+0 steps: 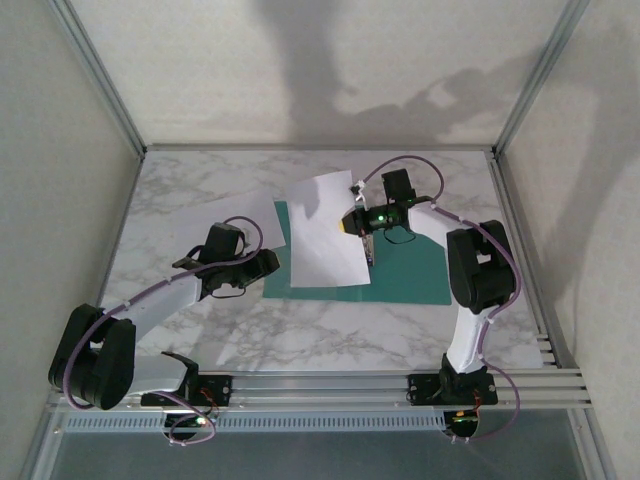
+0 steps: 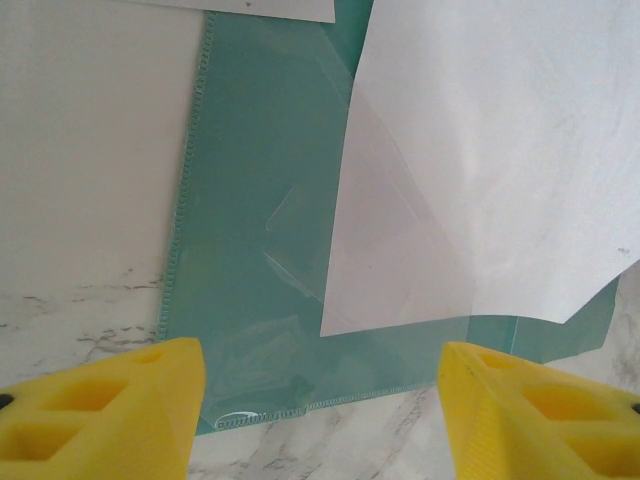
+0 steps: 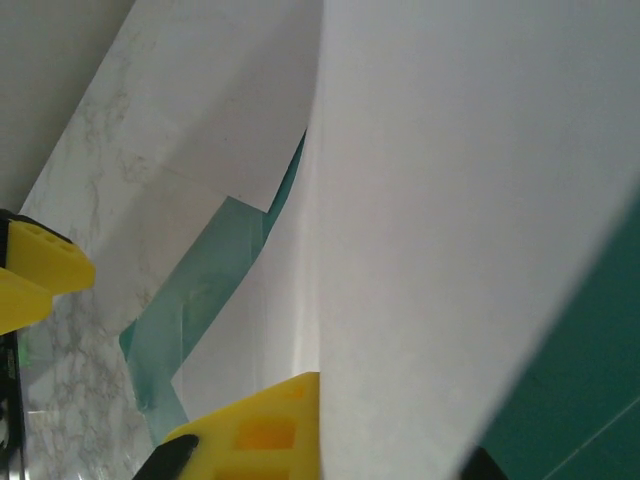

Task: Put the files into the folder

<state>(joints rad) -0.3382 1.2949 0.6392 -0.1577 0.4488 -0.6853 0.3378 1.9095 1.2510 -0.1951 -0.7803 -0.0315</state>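
To get toward the folder's teal strip [image 1: 281,270] [image 3: 208,275] beyond the curved sheet, my right gripper will lower and shift first, then release the sheet's raised edge.
The teal folder [image 1: 410,270] [image 2: 260,200] [image 3: 590,380] lies flat on the marble table. My right gripper [image 1: 358,232] [image 3: 325,425] is shut on a white file sheet [image 1: 325,230] [image 2: 480,150] [image 3: 450,200]. It holds the sheet's right edge up, so the sheet curves while its lower edge rests on the folder's left half. A second file sheet [image 1: 268,228] [image 2: 270,8] [image 3: 230,130] lies flat over the folder's far-left corner. My left gripper [image 1: 270,265] [image 2: 320,400] is open and holds nothing, hovering by the folder's near-left corner.
The marble tabletop [image 1: 330,335] is bare in front of the folder, but the second sheet covers part of it to the folder's left. Metal frame posts [image 1: 100,75] and pale walls close in the sides and back. The rail [image 1: 320,385] carrying both arm bases runs along the near edge.
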